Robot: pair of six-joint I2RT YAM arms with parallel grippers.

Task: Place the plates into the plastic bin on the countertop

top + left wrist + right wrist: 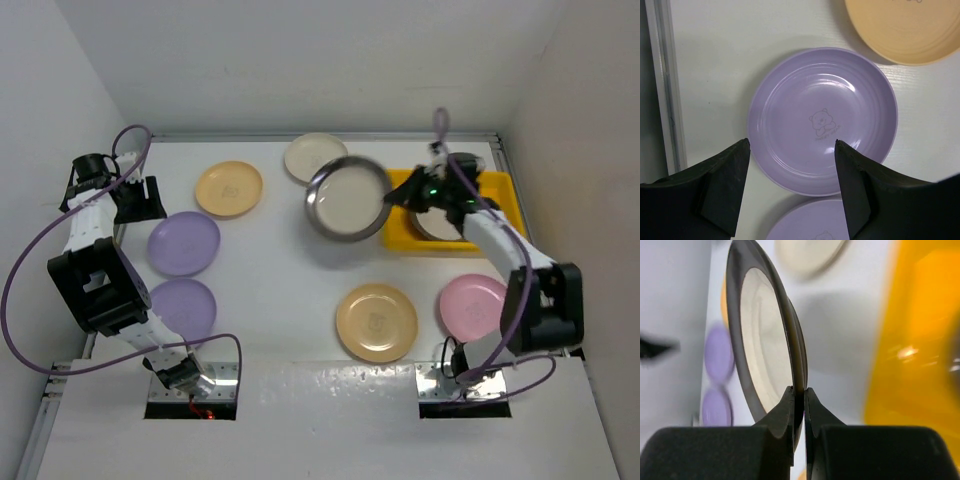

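Note:
The bin's black-rimmed plate (953,360) is below the robot's right gripper and to its right in the top view, so the right gripper will move that way and down, then let go on top of that plate.
My right gripper (397,197) is shut on the rim of a dark-rimmed steel plate (347,198) and holds it tilted above the countertop, just left of the yellow bin (503,190). The right wrist view shows the gripper (799,390) pinching the plate (765,340) edge-on, with the bin (920,340) to the right. A second steel plate (440,223) lies in the bin. My left gripper (792,145) is open and empty above a lavender plate (822,120); a top view shows it (148,203) at the far left.
On the countertop (280,270) lie two lavender plates (184,243) (182,307), two peach plates (229,188) (377,321), a cream plate (315,156) and a pink plate (472,305). White walls bound the surface.

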